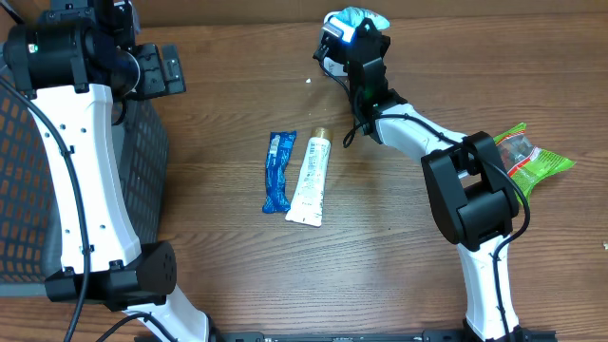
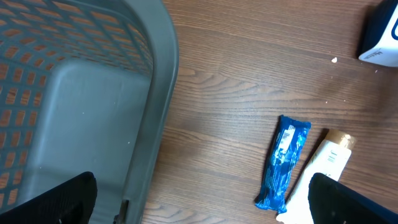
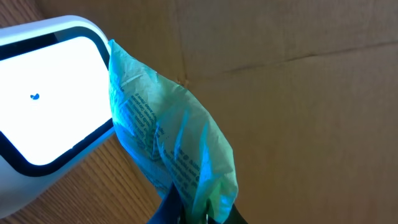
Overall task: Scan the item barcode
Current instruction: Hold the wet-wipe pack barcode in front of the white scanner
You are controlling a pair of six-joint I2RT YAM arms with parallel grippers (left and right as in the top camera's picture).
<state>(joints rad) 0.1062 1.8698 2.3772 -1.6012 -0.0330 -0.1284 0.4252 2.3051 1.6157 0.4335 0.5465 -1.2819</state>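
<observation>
The right gripper swings back and down beside the green snack bag next, releasing the packet [image 1: 367,17], as that bag lies to the gripper's right in the overhead view.
My right gripper [image 3: 198,216] is shut on the lower end of a pale green, see-through packet [image 3: 171,146] with small print on it. The packet stands up right beside the glowing white window of the scanner [image 3: 43,93], and blue light falls on it. From overhead, the right gripper [image 1: 353,36] and the packet [image 1: 367,17] are at the table's far edge. A corner of the scanner [image 2: 379,40] shows in the left wrist view. My left gripper [image 2: 202,210] is open, empty, and hangs above the basket's rim; overhead it is at the far left [image 1: 161,71].
A blue wrapped bar [image 1: 277,171] and a white tube [image 1: 311,179] lie side by side mid-table. A green snack bag [image 1: 527,157] lies at the right. A grey mesh basket [image 1: 19,190] fills the left side. A cardboard wall [image 3: 298,93] stands behind the scanner.
</observation>
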